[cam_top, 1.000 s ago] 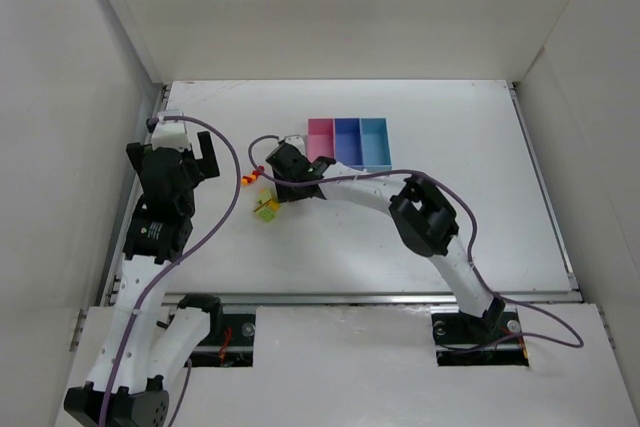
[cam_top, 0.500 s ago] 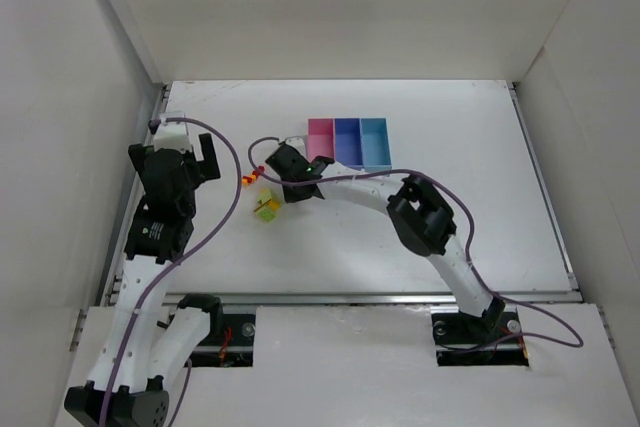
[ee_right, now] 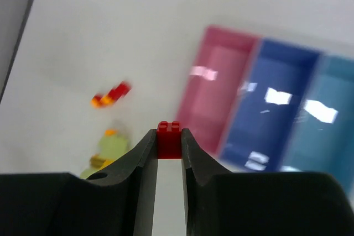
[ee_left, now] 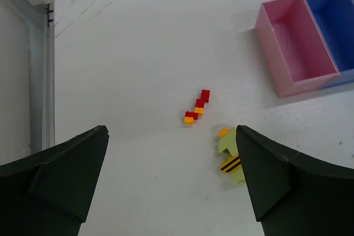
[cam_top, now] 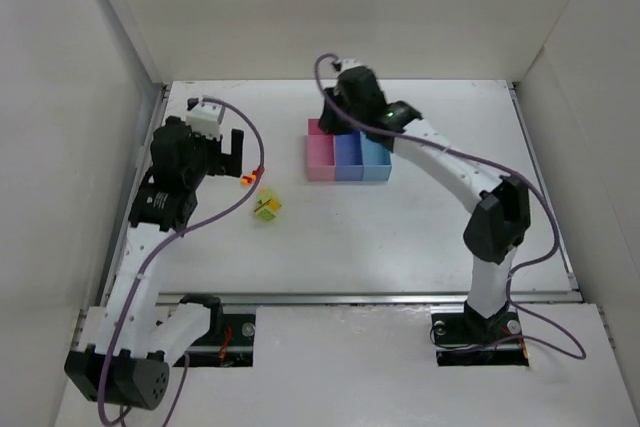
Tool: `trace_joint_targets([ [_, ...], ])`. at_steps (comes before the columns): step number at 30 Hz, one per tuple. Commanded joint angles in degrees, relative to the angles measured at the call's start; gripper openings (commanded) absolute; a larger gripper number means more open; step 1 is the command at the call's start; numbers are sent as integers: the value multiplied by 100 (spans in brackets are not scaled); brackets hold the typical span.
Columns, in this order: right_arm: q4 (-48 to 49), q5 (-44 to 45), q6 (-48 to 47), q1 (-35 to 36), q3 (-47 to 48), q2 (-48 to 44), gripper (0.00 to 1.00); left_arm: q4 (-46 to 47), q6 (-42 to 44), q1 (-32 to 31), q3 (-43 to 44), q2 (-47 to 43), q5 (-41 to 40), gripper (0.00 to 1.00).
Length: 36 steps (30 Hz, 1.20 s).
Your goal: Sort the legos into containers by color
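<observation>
The right gripper travels past the purple-blue bin next and lowers over the light blue bin (ee_right: 325, 117) to release the brick (ee_right: 169, 139), since it still hangs high by the pink bin.
My right gripper (cam_top: 337, 115) is shut on a small red brick (ee_right: 169, 139) and holds it high over the far left end of the containers. The pink bin (cam_top: 320, 155), purple-blue bin (cam_top: 347, 155) and light blue bin (cam_top: 373, 155) stand joined in a row; they also show blurred in the right wrist view, pink (ee_right: 221, 81) first. A red and orange lego chain (ee_left: 197, 106) and a lime green cluster with yellow and orange bits (ee_left: 231, 150) lie left of the bins. My left gripper (ee_left: 171, 134) is open and empty above them.
White walls close in the table (cam_top: 420, 227) on the left, back and right. A metal rail (ee_left: 41, 81) runs along the table's left edge. The right arm's elbow (cam_top: 497, 217) stands over the right half of the table.
My right arm has lifted away from the lego pile and swung back over the bins with the red brick. My left gripper has moved right, toward the legos.
</observation>
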Motion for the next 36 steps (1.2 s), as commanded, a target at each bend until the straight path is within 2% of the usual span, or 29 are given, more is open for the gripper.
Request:
trace_joint_targets([
  [1,-68,-199,-523,-815,28,-147,0,-247,498,16,862,827,737,100],
  [2,-130,-129,-647,-1025,-68,-147,0,-485,551,-53,1125,1196,738,100],
  [3,-243,19,-753,-1088,-69,-147,0,-757,664,-245,1771,2026,634,100],
  [4,-384,169,-954,-1141,10,-34,0,-1351,761,-299,2126,2461,632,100],
  [6,-745,450,-1017,-1351,115,107,0,-1848,902,-361,2838,3287,632,100],
  [7,-746,347,-1017,-1457,116,108,0,-1989,981,-362,3372,3935,632,100],
  [8,-650,155,-1017,-1562,46,177,0,-2051,1060,-362,3543,4168,632,100],
  [9,-562,-195,-965,-1746,-15,178,0,-1991,1165,-362,3640,4344,632,100],
  [12,-429,-462,-965,-1914,-86,292,0,-1762,1603,-502,3580,4793,502,100],
  [15,-682,-402,-965,-1967,194,546,0,-1709,1834,-564,3378,5171,387,100],
  [18,-772,-340,-965,-2099,256,670,4,-1709,1913,-564,3263,5479,298,99],
  [21,-720,-507,-1017,-2152,125,722,23,-1709,1913,-564,3141,5594,298,95],
  [22,-719,-507,-1017,-2152,125,723,38,-1709,1861,-564,3140,5594,298,93],
  [23,-780,-507,-1017,-2152,125,723,46,-1709,1861,-564,3071,5594,359,88],
  [25,-781,-567,-1017,-2152,125,723,63,-1709,1922,-564,2790,5594,518,84],
  [26,-781,-568,-1017,-2152,125,723,67,-1709,1983,-564,2789,5594,518,84],
  [31,-729,-682,-1017,-2152,55,600,69,-1656,2045,-494,2455,5725,316,79],
  [36,-728,-682,-1017,-2152,54,495,69,-1472,1992,-370,2367,5779,175,79],
])
